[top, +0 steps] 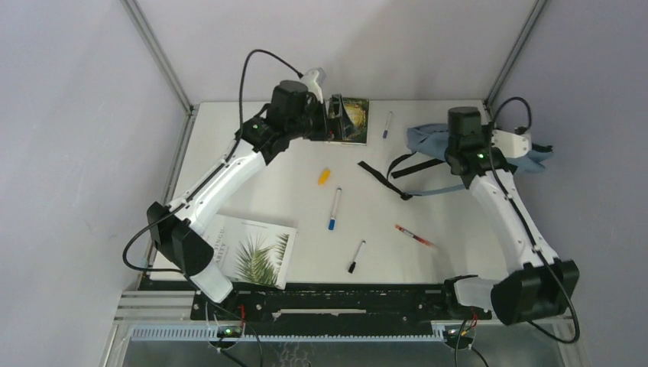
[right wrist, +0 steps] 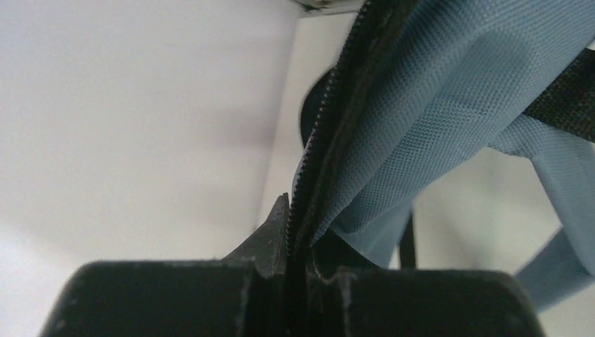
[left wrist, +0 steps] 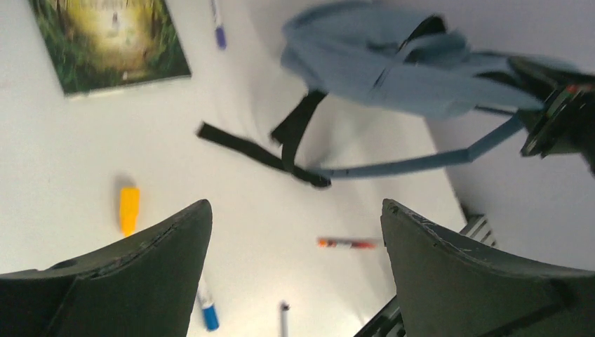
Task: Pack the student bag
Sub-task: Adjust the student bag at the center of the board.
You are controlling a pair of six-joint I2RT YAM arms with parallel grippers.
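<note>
The lifted zip edge goes back and down in my right gripper toward bare table (top: 454,222) beside the red pen next, as the bag sags in folds.
The student bag (top: 425,138), blue-grey with black straps (top: 380,173), lies slumped at the far right of the table. My right gripper (right wrist: 298,210) is shut on the bag's (right wrist: 435,91) black zip edge and holds that edge lifted. In the top view the right gripper (top: 464,145) sits over the bag's middle. My left gripper (top: 336,115) hangs open beside a forest-cover book (top: 353,121) at the far middle. In the left wrist view the left gripper (left wrist: 296,210) stands wide with nothing between its fingers, and the bag (left wrist: 393,63) shows at upper right.
Loose on the table: a purple pen (top: 387,124), a yellow piece (top: 325,177), a blue-capped marker (top: 335,208), a black pen (top: 357,256), a red pen (top: 415,235). A palm-leaf book (top: 252,252) lies at the near left, by the left arm's base.
</note>
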